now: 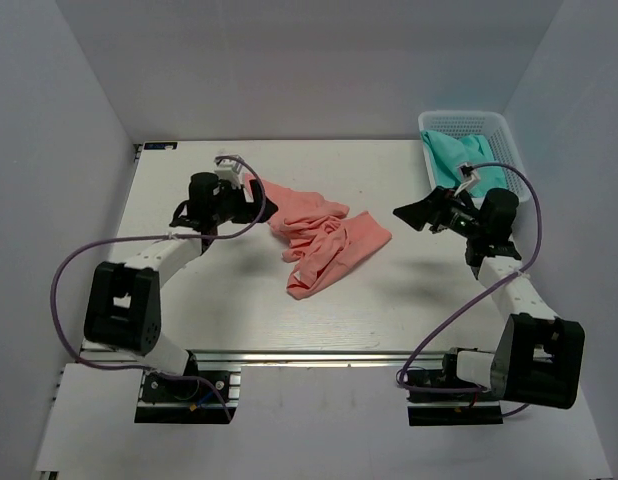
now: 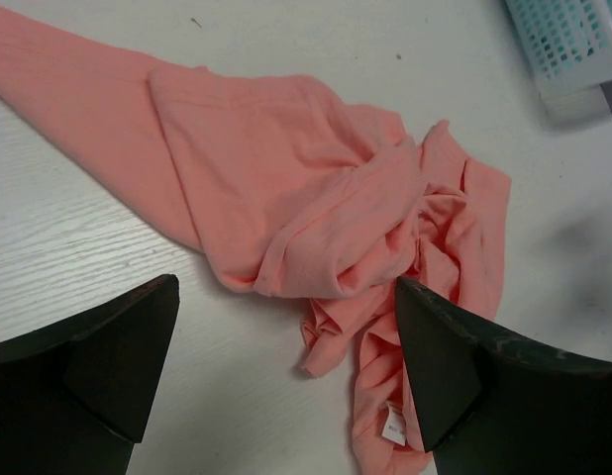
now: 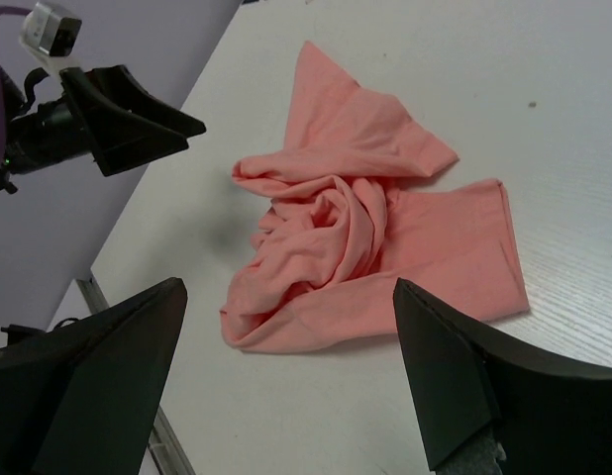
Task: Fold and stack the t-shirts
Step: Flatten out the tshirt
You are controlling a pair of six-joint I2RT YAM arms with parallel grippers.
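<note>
My left gripper should next shift and come down onto the pink shirt's raised fold point(image 1: 282, 224) point(image 2: 298, 277), because it is below the gripper's fingers and to their right in the top view.
A salmon-pink t-shirt point(image 1: 324, 240) lies crumpled in the middle of the white table. It fills the left wrist view point(image 2: 306, 198), where its small white neck label point(image 2: 393, 427) shows near the right finger. It also shows in the right wrist view point(image 3: 365, 237). My left gripper point(image 1: 261, 205) is open and empty, hovering over the shirt's left end point(image 2: 286, 287). My right gripper point(image 1: 414, 215) is open and empty, above the table just right of the shirt point(image 3: 286, 287). A teal-green t-shirt point(image 1: 451, 152) lies bunched in the basket.
A white lattice basket point(image 1: 511, 150) stands at the back right corner; its corner shows in the left wrist view point(image 2: 573, 49). Grey walls enclose the table on three sides. The left gripper point(image 3: 128, 119) shows in the right wrist view.
</note>
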